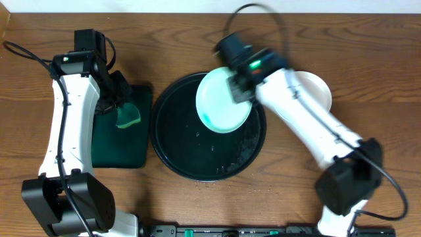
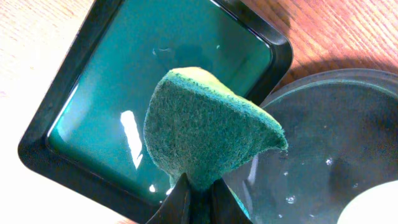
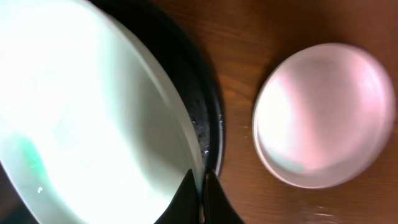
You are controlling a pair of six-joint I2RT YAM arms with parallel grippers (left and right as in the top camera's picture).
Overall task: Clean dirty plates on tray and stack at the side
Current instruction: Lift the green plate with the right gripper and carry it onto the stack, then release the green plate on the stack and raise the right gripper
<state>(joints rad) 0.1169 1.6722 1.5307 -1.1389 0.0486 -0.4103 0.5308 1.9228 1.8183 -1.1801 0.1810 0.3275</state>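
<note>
The white plate (image 1: 319,89) lies below my right gripper, to its right in the overhead view, so I should swing that way and bring the pale-mint plate (image 1: 220,102) down onto it.
My right gripper (image 1: 238,87) is shut on the rim of a pale-mint plate (image 1: 220,102) and holds it tilted above the round black tray (image 1: 172,141). The plate has a teal smear near its lower left edge (image 3: 28,158). The right wrist view shows the fingers (image 3: 200,186) pinching the plate's rim (image 3: 180,140). A white plate (image 1: 319,89) lies on the table right of the tray; it also shows in the right wrist view (image 3: 323,115). My left gripper (image 1: 122,105) is shut on a green sponge (image 2: 208,134) over the rectangular tray.
A rectangular dark green tray (image 1: 118,148) sits left of the black tray. The black tray's floor is wet, with droplets (image 1: 230,158). Bare wooden table (image 1: 368,59) lies around.
</note>
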